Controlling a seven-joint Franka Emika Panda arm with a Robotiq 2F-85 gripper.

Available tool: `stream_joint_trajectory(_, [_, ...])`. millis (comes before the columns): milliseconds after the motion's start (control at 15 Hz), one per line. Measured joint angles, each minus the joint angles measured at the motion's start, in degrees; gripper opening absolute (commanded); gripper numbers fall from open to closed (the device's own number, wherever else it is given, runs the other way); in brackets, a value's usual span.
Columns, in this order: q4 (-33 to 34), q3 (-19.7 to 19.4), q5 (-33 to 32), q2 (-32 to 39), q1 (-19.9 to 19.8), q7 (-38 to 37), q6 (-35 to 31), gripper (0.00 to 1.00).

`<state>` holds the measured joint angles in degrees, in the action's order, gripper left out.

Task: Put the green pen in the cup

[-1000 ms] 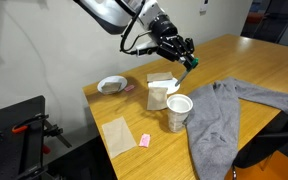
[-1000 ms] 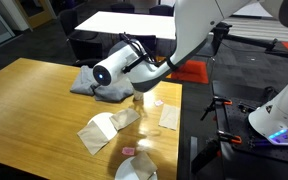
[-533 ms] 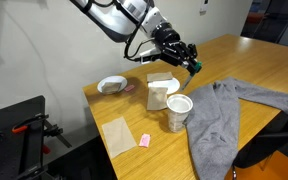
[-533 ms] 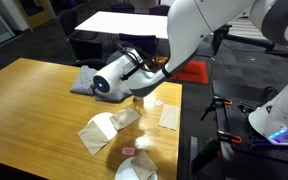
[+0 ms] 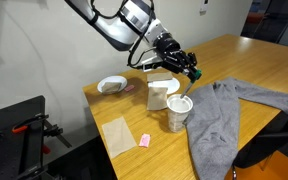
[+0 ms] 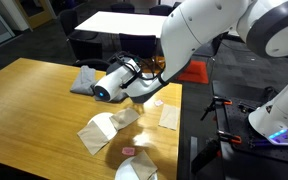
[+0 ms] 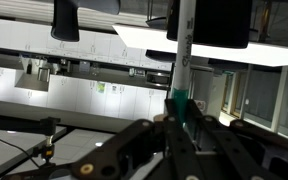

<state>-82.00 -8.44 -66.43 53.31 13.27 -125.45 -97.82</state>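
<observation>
The green pen's low end already points into the cup, and my fingers are above the cup's rim. I will move my gripper down toward the white paper cup's opening [image 5: 180, 103].
My gripper [image 5: 189, 72] is shut on the green pen [image 5: 192, 78] and holds it tilted just above the white paper cup [image 5: 179, 112], which stands on the wooden table. In the wrist view the green pen [image 7: 179, 100] runs up between my closed fingers [image 7: 177, 120], with a pale upper part. In an exterior view my wrist [image 6: 119, 82] hides the gripper, the pen and most of the cup.
A tan paper napkin lies right behind the cup. A white plate [image 5: 111, 85], a tan napkin [image 5: 119, 135] and a small pink packet [image 5: 145, 141] lie nearby. A grey cloth [image 5: 229, 115] lies beside the cup. The table edge [image 5: 99, 110] is close.
My gripper has moved down and a little toward the cup, with the green pen still in it. The cup and the other things have not moved.
</observation>
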Motion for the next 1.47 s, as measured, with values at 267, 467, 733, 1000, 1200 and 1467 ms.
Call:
stream_joint_trajectory(267, [1.82,0.42,-0.03,2.22,0.0,0.0,0.25,0.04])
stream_joint_trajectory(467, [2.7,0.47,-0.03,3.55,0.0,0.0,0.34,0.04])
stream_joint_trajectory(733, [2.99,0.48,-0.03,4.95,0.0,0.0,0.4,0.04])
stream_joint_trajectory(1000, [3.04,0.49,-0.03,6.37,0.0,0.0,0.44,0.46])
stream_joint_trajectory(1200, [3.04,0.57,-0.03,7.17,0.02,0.01,0.51,0.69])
stream_joint_trajectory(1467, [3.05,0.61,-0.03,7.46,0.02,0.01,0.68,0.98])
